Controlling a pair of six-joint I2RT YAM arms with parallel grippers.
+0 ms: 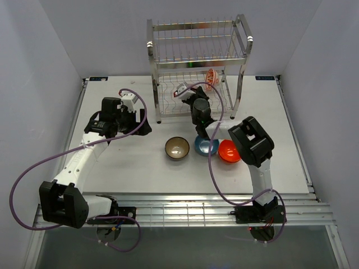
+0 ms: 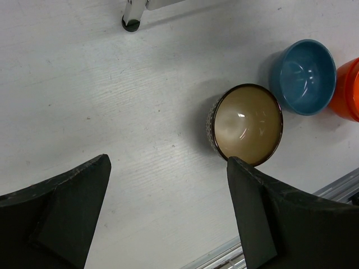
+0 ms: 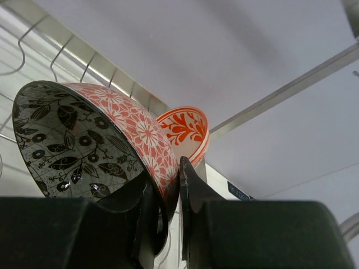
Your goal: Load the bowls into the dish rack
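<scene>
Next, my right gripper carries the held bowl outward and lets it go onto the free wires beside the standing patterned bowl.
My right gripper reaches into the lower tier of the silver dish rack and is shut on the rim of a bowl, red-and-white floral outside and black leaf pattern inside; the fingers pinch its wall. Another red-and-white patterned bowl stands on edge in that tier just to the right of it. The brown bowl, blue bowl and orange-red bowl sit upright in a row on the table. My left gripper is open and empty above the table, left of the brown bowl.
The rack's wires run close around the held bowl. A rack foot stands on the table beyond my left gripper. The blue bowl and orange-red bowl touch or nearly touch. White walls enclose the table.
</scene>
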